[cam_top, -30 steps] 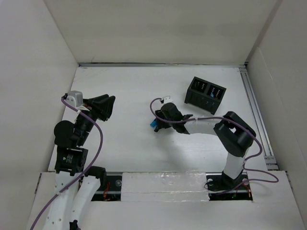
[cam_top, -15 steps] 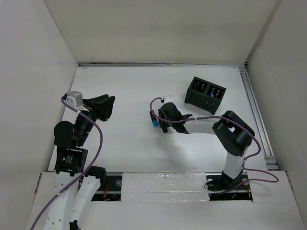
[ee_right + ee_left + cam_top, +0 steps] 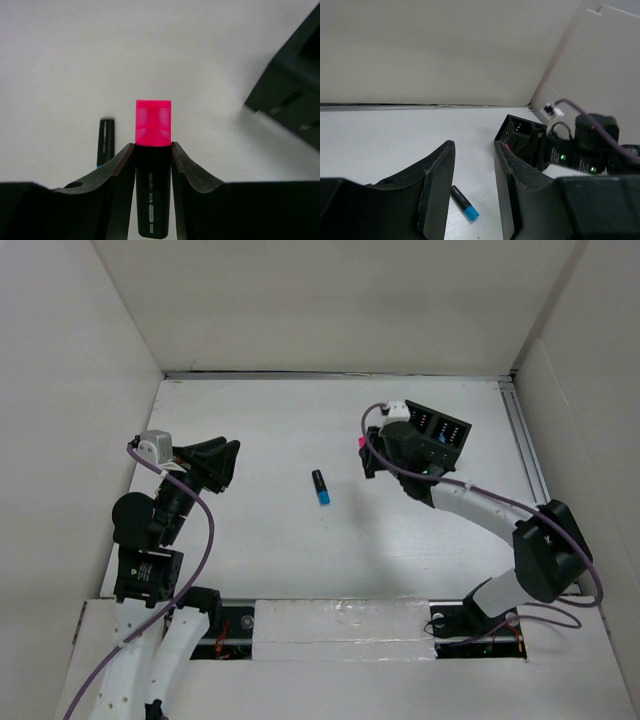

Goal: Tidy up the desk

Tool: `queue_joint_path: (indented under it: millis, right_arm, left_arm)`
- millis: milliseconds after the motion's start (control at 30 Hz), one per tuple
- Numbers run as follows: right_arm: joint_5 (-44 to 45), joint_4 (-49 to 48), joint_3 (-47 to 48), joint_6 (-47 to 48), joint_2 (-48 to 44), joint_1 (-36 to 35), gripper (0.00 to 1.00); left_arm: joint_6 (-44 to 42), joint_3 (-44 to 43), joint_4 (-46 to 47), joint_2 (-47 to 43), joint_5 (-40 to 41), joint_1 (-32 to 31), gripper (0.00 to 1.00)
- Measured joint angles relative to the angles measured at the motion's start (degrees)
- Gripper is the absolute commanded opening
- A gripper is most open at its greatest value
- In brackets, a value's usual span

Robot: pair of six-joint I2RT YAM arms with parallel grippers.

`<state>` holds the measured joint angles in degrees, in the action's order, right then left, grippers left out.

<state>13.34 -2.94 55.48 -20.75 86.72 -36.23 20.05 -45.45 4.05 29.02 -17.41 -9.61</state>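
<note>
I need to move my right gripper outward, right in the top view, over the holder box's nearer open section (image 3: pixel 420 418) to release the pink-capped highlighter.
The desk (image 3: pixel 260 430) is a white tabletop with white panel walls. My right gripper (image 3: pixel 368 458) is shut on a black highlighter with a pink cap (image 3: pixel 153 150) and holds it above the desk, just left of the black two-compartment holder box (image 3: pixel 430 437). A black highlighter with a blue cap (image 3: pixel 320 488) lies on the desk in the middle. It also shows in the left wrist view (image 3: pixel 464 204) and the right wrist view (image 3: pixel 105 142). My left gripper (image 3: pixel 228 462) is open and empty at the left, well away from it.
The holder box shows at the right edge of the right wrist view (image 3: pixel 295 95) and behind my left fingers (image 3: pixel 520 137). A metal rail (image 3: pixel 535 490) runs along the desk's right side. White walls close in the back and both sides.
My right gripper has lifted the pink-capped highlighter from the middle of the desk and carried it up and right toward the holder box. The blue-capped highlighter stays behind. The left arm has not moved.
</note>
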Motion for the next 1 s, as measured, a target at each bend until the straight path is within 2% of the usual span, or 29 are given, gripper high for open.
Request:
queue_joint_path:
  millis: [167, 333, 567, 733, 900, 933, 1000]
  right_arm:
    - [1.05, -2.69, 5.33, 1.57, -1.70, 9.27, 0.19]
    - [5.11, -5.22, 10.80, 3.80, 2.36, 16.06, 0.20]
    - [10.38, -6.25, 15.23, 7.72, 10.58, 19.15, 0.21]
    - [12.94, -6.93, 16.65, 10.62, 13.09, 19.39, 0.23]
    - [14.73, -7.91, 16.79, 11.78, 13.75, 19.37, 0.33]
    - [14.97, -8.13, 16.59, 11.78, 13.73, 19.26, 0.39]
    - [15.39, -9.16, 15.26, 11.76, 13.14, 19.12, 0.45]
  left_arm:
    - [0.00, 0.00, 0.00, 0.04, -0.22, 0.00, 0.33]
    - [-0.02, 0.00, 0.00, 0.11, -0.22, 0.00, 0.33]
    - [-0.02, 0.00, 0.00, 0.13, -0.42, 0.00, 0.33]
    - [-0.02, 0.00, 0.00, 0.17, -0.39, 0.00, 0.33]
    - [0.00, 0.00, 0.02, 0.17, -0.48, -0.02, 0.33]
    - [0.00, 0.00, 0.02, 0.17, -0.55, 0.00, 0.33]
    - [0.00, 0.00, 0.02, 0.24, -0.61, 0.00, 0.33]
